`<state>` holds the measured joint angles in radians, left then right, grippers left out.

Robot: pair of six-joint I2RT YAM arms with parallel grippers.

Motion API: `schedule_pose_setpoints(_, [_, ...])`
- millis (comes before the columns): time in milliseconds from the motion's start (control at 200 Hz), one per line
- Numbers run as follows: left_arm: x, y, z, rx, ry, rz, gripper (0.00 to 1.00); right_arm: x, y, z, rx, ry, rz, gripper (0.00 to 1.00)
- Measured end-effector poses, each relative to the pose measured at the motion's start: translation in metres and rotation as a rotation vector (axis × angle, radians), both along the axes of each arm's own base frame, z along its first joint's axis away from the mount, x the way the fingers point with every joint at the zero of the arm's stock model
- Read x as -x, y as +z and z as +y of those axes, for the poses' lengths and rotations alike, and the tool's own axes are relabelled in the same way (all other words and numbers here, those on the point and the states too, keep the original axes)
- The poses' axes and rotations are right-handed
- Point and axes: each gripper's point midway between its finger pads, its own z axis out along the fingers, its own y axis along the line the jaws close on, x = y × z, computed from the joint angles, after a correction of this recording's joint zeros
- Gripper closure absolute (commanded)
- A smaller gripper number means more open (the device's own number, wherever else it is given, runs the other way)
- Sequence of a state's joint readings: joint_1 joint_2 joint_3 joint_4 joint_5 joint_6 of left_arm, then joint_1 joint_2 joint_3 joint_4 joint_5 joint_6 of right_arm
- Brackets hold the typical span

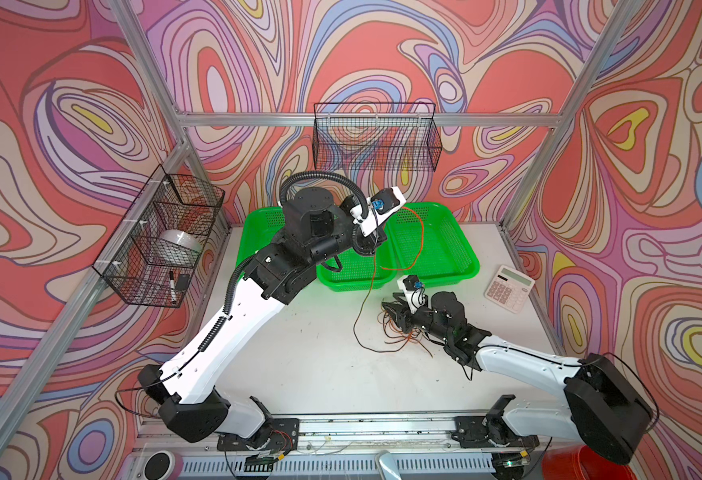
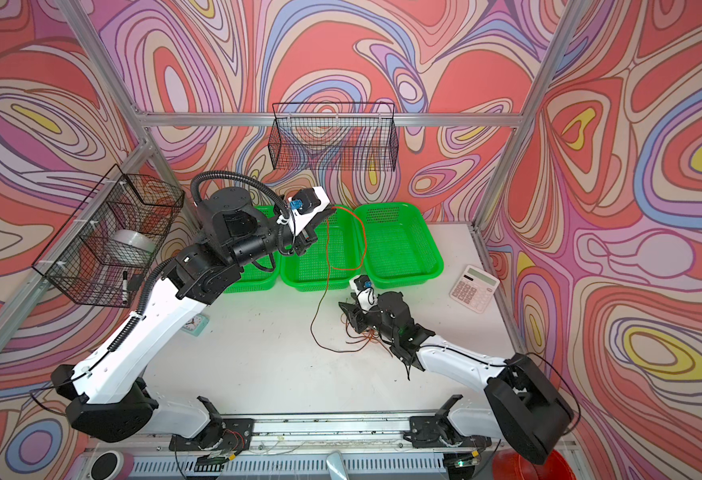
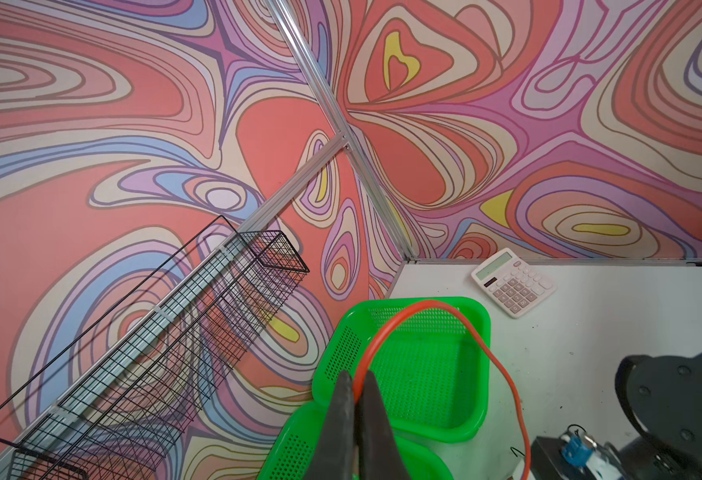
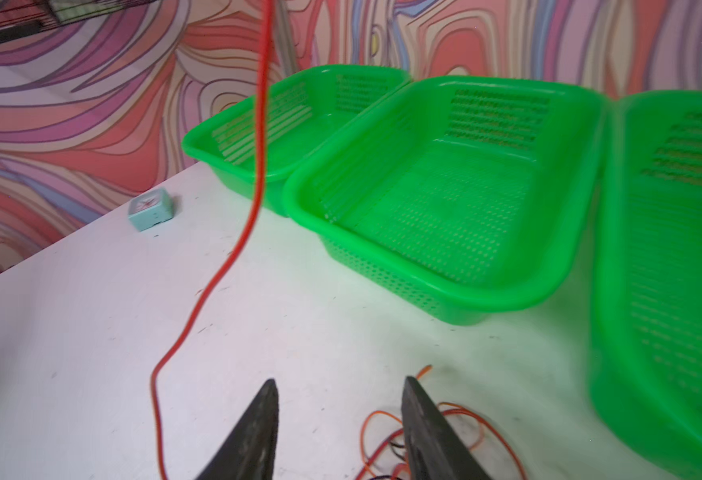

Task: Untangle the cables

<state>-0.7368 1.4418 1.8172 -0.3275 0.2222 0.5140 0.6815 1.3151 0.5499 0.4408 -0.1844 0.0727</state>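
The orange cable (image 1: 422,232) should stay in my left gripper until my right gripper takes hold of it next, since my right gripper is still open and empty.
My left gripper (image 1: 398,208) (image 2: 327,212) (image 3: 355,380) is raised over the green baskets and shut on an orange cable (image 1: 422,232) (image 2: 364,241) (image 3: 424,305). That cable loops out from the fingertips. It hangs down (image 4: 257,174) to the table and curls toward the tangle. The remaining cables (image 1: 395,337) (image 2: 360,337) (image 4: 363,432), orange, dark red-brown and black, lie tangled on the white table, partly hidden under my right arm. Low at the tangle's far edge, my right gripper (image 1: 390,308) (image 2: 347,309) (image 4: 341,382) is open with cables showing between its fingers.
Three green baskets (image 1: 353,279) (image 1: 457,257) (image 1: 253,224) stand in a row at the back. A pink calculator (image 1: 509,289) lies at the right edge, a small teal clock (image 2: 194,324) at the left. Black wire baskets (image 1: 376,137) (image 1: 158,237) hang on the walls.
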Motion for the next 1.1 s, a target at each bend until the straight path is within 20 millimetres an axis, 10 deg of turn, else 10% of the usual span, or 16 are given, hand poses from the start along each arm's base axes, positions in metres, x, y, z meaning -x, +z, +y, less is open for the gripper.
schedule_pose_setpoints(401, [-0.009, -0.001, -0.001, -0.02, 0.031, -0.002, 1.0, 0.042, -0.029, 0.079, -0.027, 0.288, 0.087, 0.55])
schedule_pose_setpoints(701, [-0.017, -0.007, 0.002, -0.038, 0.063, 0.002, 1.0, 0.046, -0.018, 0.116, -0.041, 0.334, 0.061, 1.0])
schedule_pose_setpoints(1101, [-0.046, -0.039, 0.059, -0.008, 0.203, 0.124, 1.0, 0.037, 0.09, 0.118, -0.144, 0.312, -0.12, 1.0])
